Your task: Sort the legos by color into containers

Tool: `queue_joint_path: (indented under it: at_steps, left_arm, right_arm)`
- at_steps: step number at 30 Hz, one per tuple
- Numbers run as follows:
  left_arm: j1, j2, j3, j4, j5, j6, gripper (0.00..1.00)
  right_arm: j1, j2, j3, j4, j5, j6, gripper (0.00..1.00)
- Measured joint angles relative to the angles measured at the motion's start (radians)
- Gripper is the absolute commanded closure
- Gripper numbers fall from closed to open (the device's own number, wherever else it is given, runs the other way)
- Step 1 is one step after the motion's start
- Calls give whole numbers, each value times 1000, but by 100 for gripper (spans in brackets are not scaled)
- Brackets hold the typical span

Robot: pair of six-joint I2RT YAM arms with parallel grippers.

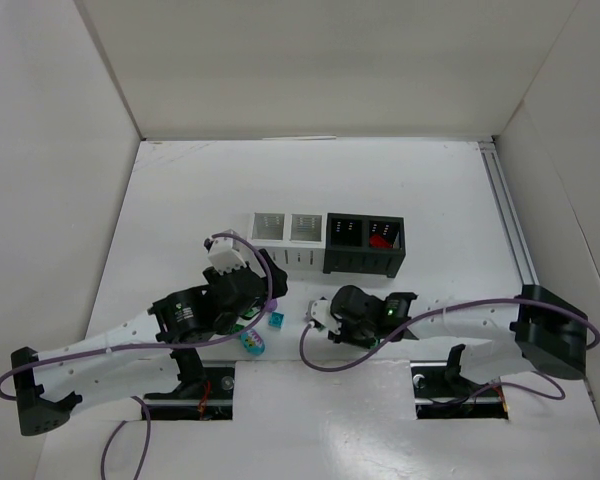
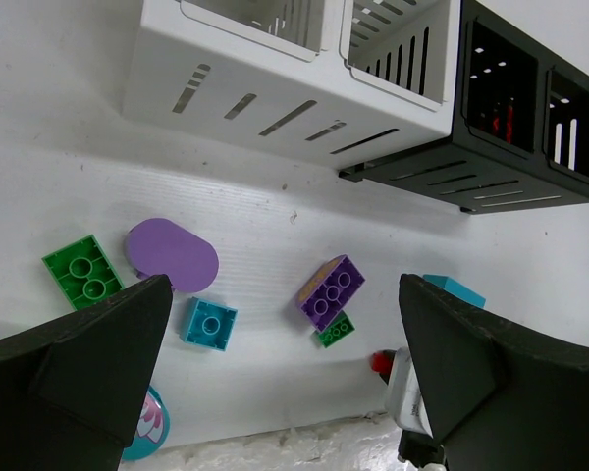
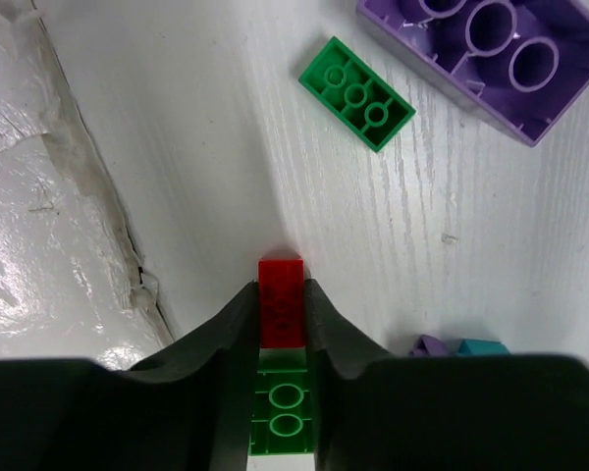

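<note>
Next, my right gripper will lift outward to release over the bin with red pieces, since that bin stands outward and to the gripper's right in the top view.
My right gripper is shut on a small red lego at the table surface; a green lego lies between the fingers behind it. A small green brick and a purple brick lie ahead. My left gripper is open and empty above loose legos: a green brick, a purple rounded piece, a teal brick, the purple brick and the small green brick. In the top view the left gripper and right gripper are close together.
A white two-bin container and a black two-bin container stand side by side behind the legos; the black one's right bin holds one red piece. A round teal piece lies near the table's front cut-out. White walls surround the table.
</note>
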Motion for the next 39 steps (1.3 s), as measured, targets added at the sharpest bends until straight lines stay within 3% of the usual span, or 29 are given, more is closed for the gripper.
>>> queue_joint_path:
  at_steps: [7,15,25,30,34,39]
  left_arm:
    - [0,0,0,1,4,10,0]
    - [0,0,0,8,20,40,0]
    - [41,99,-2,162,174,190,0]
    - [52,156,-4,253,289,318,0]
    - [52,185,-4,303,339,384,0]
    - [52,274,-4,315,381,415,0]
  right_arm:
    - [6,-32,12,-15,10,-27,88]
    - [-18,-126,206,-101,54,-84,88]
    - [-444,-175,406,-135,110,-211,88]
    - [-549,-157,417,-138,97,-243,80]
    - [-605,-127,417,-138,71,-254,67]
    - [-624,-117,417,-138,41,-267,32]
